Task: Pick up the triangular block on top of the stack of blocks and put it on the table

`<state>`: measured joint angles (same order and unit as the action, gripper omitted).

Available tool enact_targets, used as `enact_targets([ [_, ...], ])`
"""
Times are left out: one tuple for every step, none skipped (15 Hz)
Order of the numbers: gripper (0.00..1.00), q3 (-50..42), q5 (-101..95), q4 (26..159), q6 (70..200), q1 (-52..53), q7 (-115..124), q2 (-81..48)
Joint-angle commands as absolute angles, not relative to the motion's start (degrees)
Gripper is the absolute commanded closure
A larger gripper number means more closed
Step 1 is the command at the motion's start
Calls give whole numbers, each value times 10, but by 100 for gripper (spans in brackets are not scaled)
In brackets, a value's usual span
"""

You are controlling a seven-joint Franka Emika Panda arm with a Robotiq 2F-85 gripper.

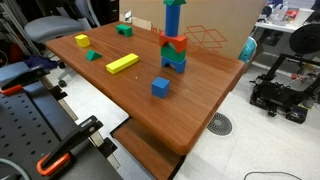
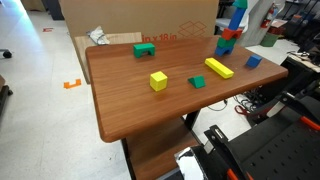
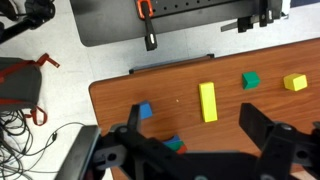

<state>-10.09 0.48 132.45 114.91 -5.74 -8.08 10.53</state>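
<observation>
I need to move my gripper outward and down around the dark green triangular block, because it sits on the upright blue block, farther out and lower than my gripper.
The stack of blocks (image 1: 173, 45) stands at the far side of the brown table (image 1: 200, 95), with a tall upright blue block as its upper part. A green piece at the frame's top edge, apparently the triangular block (image 1: 172, 3), sits on it. The stack also shows in an exterior view (image 2: 232, 30), its top cut off by the frame. My gripper (image 3: 192, 125) shows only in the wrist view. It is open and empty, high above the table (image 3: 170, 85). The stack's top (image 3: 173, 146) peeks out by the left finger, partly hidden by the gripper body.
On the table lie a blue cube (image 1: 160, 87) (image 3: 145, 111), a long yellow block (image 1: 122, 63) (image 3: 207, 101), a teal wedge (image 1: 92, 56) (image 3: 250, 80), a yellow cube (image 1: 81, 41) (image 3: 295, 82) and a bridge-shaped green block (image 1: 124, 30) (image 2: 144, 48).
</observation>
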Motion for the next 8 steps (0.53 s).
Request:
enact_targets([
  [0,-84,24,1299,1202,-55,-48,56],
  [0,-81,24,1292,1213,-55,-41,44],
  [0,-78,21,1285,1219,-55,-35,32],
  [0,-75,18,1276,1225,-56,-28,18],
  [0,-72,13,1268,1227,-56,-19,8],
  [0,-71,11,1258,1229,-56,-14,-4],
  [0,-70,10,1249,1235,-56,-9,-15],
  [0,-69,9,1240,1240,-56,-6,-28],
])
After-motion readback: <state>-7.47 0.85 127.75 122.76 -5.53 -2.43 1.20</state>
